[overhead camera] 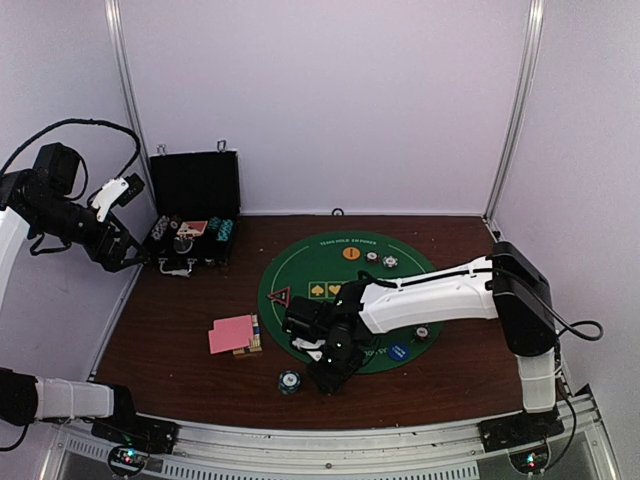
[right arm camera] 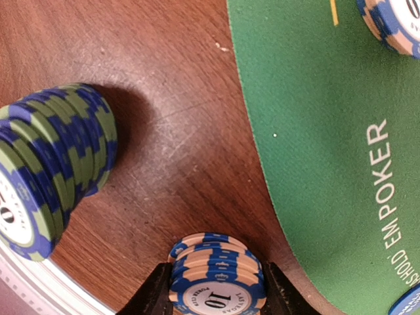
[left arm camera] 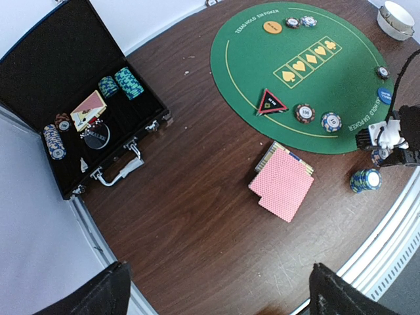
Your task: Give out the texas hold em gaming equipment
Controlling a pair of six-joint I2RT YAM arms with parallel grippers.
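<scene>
The bare mat beside the blue disc point(overhead camera: 398, 352) is outward of my right gripper. I will lift the blue-and-peach chips, move them to the right in the top view, lower them and let go.
My right gripper point(right arm camera: 215, 292) is shut on a short stack of blue-and-peach poker chips point(right arm camera: 216, 262) marked 10, which stands on the bare wood just off the green mat's point(right arm camera: 315, 118) near edge. A taller green-and-blue chip stack point(right arm camera: 49, 164) stands to its left, apart from it. From above, the right gripper point(overhead camera: 330, 372) is beside that tall stack point(overhead camera: 289, 381). Pink-backed cards point(overhead camera: 231, 334) lie fanned left of the mat. The red-black triangular marker point(overhead camera: 280, 296), orange disc point(overhead camera: 351, 253) and blue disc point(overhead camera: 398, 352) lie on the mat. My left gripper point(left arm camera: 223, 295) hangs open and empty high over the table's left side.
The black hinged case point(overhead camera: 193, 215) stands open at the back left with chip rows point(left arm camera: 121, 83) inside. A small card box point(left arm camera: 289, 152) lies under the cards. Two short stacks of chips point(left arm camera: 304, 113) rest on the mat near the marker. A white bowl point(left arm camera: 396, 18) sits at the far right.
</scene>
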